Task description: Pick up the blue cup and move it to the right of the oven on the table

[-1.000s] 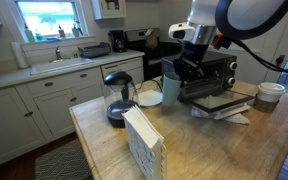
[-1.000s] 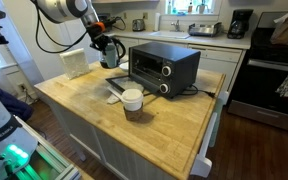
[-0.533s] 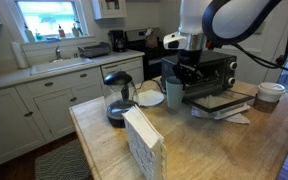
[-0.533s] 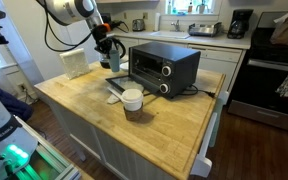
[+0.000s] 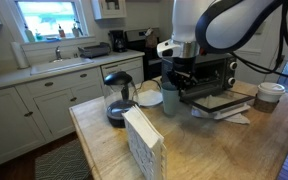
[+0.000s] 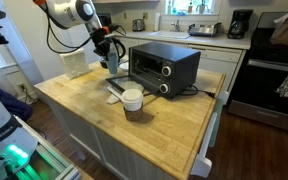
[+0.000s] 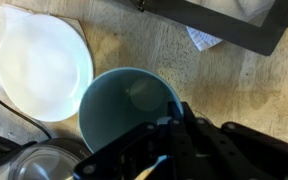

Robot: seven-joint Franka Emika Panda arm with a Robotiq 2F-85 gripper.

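The cup's pinched rim (image 7: 180, 104) is between my gripper's fingers with the cup's base still slightly above the table, so next my gripper will lower a little and open to release it.
The blue cup (image 5: 171, 97) is held upright slightly above the light-wood table (image 5: 214, 145), just left of the dark toaster oven (image 5: 216, 72); both also show in an exterior view, the cup (image 6: 112, 63) beside the oven (image 6: 164, 66). My gripper (image 5: 176, 74) hangs straight over the cup. In the wrist view I look down into the empty cup (image 7: 124, 105). My gripper (image 7: 182, 112) has its fingers close together at the cup's right rim, pinching the wall. The cup's base is still slightly above the table.
A white plate (image 7: 42, 62) lies right beside the cup. A black-handled glass carafe (image 5: 118, 97) stands further left, with a white box (image 5: 142, 145) in front. Papers (image 5: 222, 104) lie before the oven. A white tub (image 6: 132, 99) sits mid-table.
My arm has come down a little over the cup. The cup has come down with it.
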